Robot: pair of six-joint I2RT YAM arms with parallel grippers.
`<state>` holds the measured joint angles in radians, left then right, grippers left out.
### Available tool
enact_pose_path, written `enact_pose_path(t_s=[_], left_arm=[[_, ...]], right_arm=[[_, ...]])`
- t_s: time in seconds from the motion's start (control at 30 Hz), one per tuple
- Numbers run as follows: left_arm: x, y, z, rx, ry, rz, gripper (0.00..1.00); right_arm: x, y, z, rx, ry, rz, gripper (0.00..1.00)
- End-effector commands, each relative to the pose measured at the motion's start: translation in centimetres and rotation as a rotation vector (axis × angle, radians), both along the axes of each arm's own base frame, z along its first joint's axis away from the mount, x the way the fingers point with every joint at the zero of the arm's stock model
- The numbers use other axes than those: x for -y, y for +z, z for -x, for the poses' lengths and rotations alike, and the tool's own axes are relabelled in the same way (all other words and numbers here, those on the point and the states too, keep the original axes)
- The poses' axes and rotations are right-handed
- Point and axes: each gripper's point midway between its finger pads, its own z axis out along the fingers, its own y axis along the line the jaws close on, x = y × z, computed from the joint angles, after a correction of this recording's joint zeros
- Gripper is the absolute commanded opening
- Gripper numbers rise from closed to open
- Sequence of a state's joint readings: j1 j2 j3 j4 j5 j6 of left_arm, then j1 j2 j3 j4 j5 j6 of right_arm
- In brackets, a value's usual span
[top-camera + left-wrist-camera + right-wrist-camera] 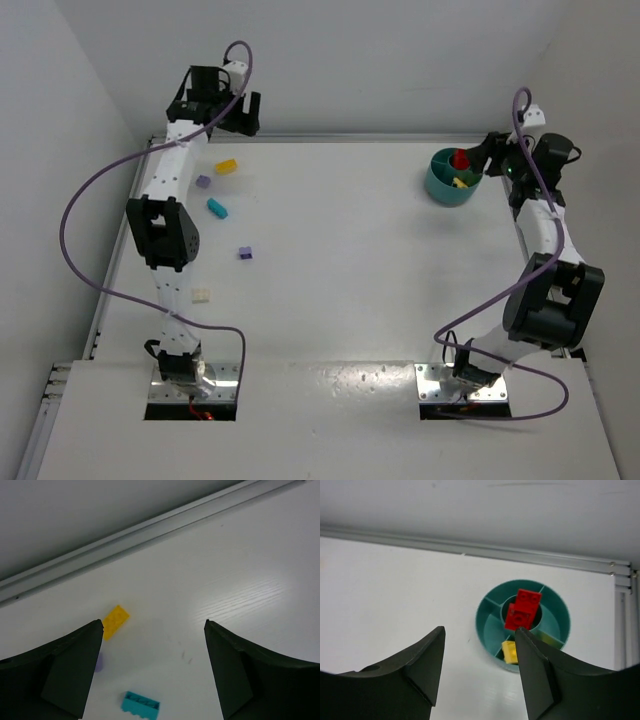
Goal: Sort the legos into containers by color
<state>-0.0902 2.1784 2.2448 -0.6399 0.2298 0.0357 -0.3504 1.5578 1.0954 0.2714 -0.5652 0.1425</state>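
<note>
My left gripper will turn its open fingers along the long sides of the slanted yellow plate (226, 166) below, then lower onto it.
The round teal dish (440, 185) stands at the far right, with red bricks (460, 158) in its middle well and a yellow brick (461, 182) in an outer compartment. The right wrist view shows the dish (483, 614), the red bricks (522, 610) and the yellow brick (509, 651). My right gripper (488, 156) (479, 630) is open and empty, just beside the dish. At the far left lie a yellow plate (226, 166) (116, 621), a small purple brick (203, 182) (98, 662) and a cyan brick (217, 208) (140, 704). My left gripper (243, 112) (153, 625) is open and empty above them.
Another purple brick (245, 253) and a cream brick (201, 295) lie nearer on the left side. A metal rail (150, 530) runs along the table's far edge below the back wall. Side walls stand close on the left and right.
</note>
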Motion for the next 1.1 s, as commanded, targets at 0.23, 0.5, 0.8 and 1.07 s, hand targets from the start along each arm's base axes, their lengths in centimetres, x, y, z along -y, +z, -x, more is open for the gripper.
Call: enact_pose_path(t_s=[0.23,0.5,0.8,1.07], left_arm=[[-10.5,-9.0,-0.3,-0.167,-0.101,-0.319,0.88],[-11.2,-12.6,-1.5,-0.158,-0.206,-0.293,0.88],[-10.5,-16.2,-3.5,-0.123,-0.257,-0.279,0.88],[-10.8,-17.2,-5.8,-0.062,-0.213,-0.274,0.88]], right_arm=[[-3.5,-3.4,2.9,-0.223,0.166,-0.021,0.58],[-3.6,-3.9,3.3,-0.232,0.192,0.006,0.58],[-3.7,-3.6,2.7,-0.216,0.190,0.019,0.59],[-3.0,-2.8,1.8,-0.203,0.167,0.046,0.59]])
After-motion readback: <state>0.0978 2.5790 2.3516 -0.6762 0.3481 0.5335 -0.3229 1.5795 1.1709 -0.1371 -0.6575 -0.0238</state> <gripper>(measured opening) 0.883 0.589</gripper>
